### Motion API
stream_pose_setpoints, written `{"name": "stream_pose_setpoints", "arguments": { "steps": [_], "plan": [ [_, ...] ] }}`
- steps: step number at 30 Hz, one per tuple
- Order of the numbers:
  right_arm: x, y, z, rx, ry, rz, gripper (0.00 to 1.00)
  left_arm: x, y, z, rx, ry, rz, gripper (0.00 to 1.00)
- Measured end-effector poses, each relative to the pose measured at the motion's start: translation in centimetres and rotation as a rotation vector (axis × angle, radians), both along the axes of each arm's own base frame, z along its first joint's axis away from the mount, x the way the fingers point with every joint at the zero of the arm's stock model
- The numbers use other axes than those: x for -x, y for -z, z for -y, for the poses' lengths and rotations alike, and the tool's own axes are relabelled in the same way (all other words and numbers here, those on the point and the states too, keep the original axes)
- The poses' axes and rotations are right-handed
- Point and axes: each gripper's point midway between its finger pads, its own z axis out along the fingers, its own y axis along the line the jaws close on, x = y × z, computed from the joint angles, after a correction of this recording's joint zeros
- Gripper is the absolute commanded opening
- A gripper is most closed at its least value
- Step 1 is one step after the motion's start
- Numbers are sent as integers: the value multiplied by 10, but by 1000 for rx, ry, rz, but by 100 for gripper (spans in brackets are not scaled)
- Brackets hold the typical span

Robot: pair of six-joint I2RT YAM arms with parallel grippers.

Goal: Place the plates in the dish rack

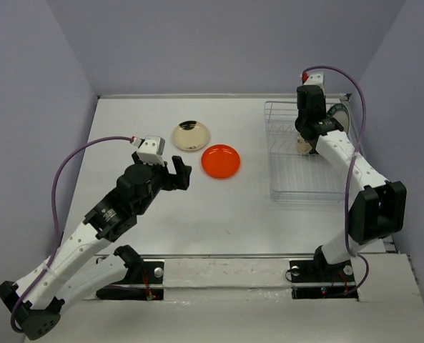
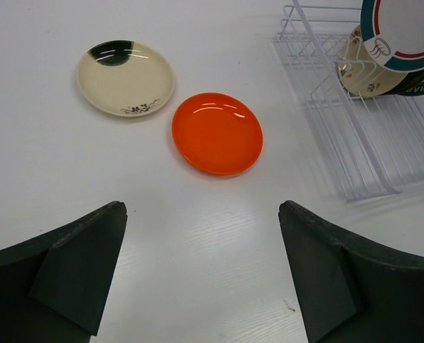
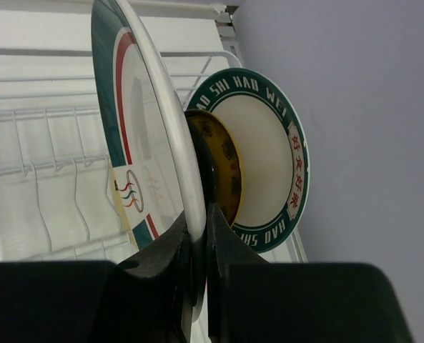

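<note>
The white plate is still raised and the open wire slot beside the standing plates is below my right gripper, so my right gripper will bring the plate down between that slot's wires and release the white plate's rim.
My right gripper (image 3: 199, 232) is shut on the rim of a white plate with a teal rim band (image 3: 136, 136), held on edge just above the white wire dish rack (image 1: 290, 175). Behind it stand an amber-yellow plate (image 3: 222, 161) and a second teal-rimmed plate (image 3: 269, 153). The rack and its plates also show in the left wrist view (image 2: 355, 143). An orange-red plate (image 1: 220, 161) and a cream plate (image 1: 190, 135) lie flat on the table. My left gripper (image 2: 201, 268) is open and empty, hovering just short of the orange-red plate (image 2: 217, 132).
The table is white, enclosed by purple-grey walls at left, back and right. The rack stands against the right wall near the back. The cream plate (image 2: 126, 77) has a dark patch on its rim and lies left of the orange-red one.
</note>
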Motion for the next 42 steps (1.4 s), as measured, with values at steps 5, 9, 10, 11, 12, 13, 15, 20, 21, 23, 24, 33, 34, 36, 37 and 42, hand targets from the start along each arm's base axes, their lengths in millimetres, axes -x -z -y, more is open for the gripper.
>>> {"name": "stream_pose_setpoints", "arguments": {
  "steps": [5, 9, 10, 11, 12, 13, 15, 20, 21, 23, 24, 33, 34, 36, 37, 42],
  "plan": [
    [0, 17, -2, -22, 0, -24, 7, -1, 2, 1, -6, 0, -6, 99],
    [0, 36, -3, -44, -4, -54, 7, -4, 5, 0, -12, -7, -15, 99],
    [0, 43, -5, -52, -5, -66, 7, -4, 6, 0, -14, -10, -17, 99],
    [0, 48, -5, -59, -7, -75, 7, -5, 7, -1, -15, -12, -20, 99],
    [1, 55, -6, -66, -6, -86, 7, -7, 8, -1, -16, -16, -24, 99],
    [1, 62, -5, -73, -3, -98, 7, -8, 9, -2, -17, -17, -28, 99],
    [2, 71, -7, -90, -2, -110, 7, -11, 13, 0, -5, -18, -49, 99],
    [1, 77, -7, -140, 22, -87, 17, -20, 30, 15, 37, 1, -136, 99],
    [2, 78, -7, -146, 25, -85, 21, -21, 35, 18, 43, 3, -156, 99],
    [1, 81, -9, -165, 25, -77, 45, -22, 40, 23, 73, -5, -191, 99],
    [1, 83, -10, -174, 26, -75, 52, -23, 40, 25, 98, -13, -200, 99],
    [9, 69, -12, -212, 25, -45, 90, -46, 24, 25, 256, -113, -178, 99],
    [11, 63, -12, -221, 19, -33, 92, -52, 28, 23, 258, -133, -188, 99],
    [15, 48, -15, -253, 4, 1, 93, -61, 35, 19, 262, -165, -205, 99],
    [17, 39, -18, -279, -10, 24, 94, -65, 38, 15, 265, -181, -209, 99],
    [30, 3, -32, -380, -84, 109, 95, -85, 44, -13, 318, -285, -208, 99]
  ]
}}
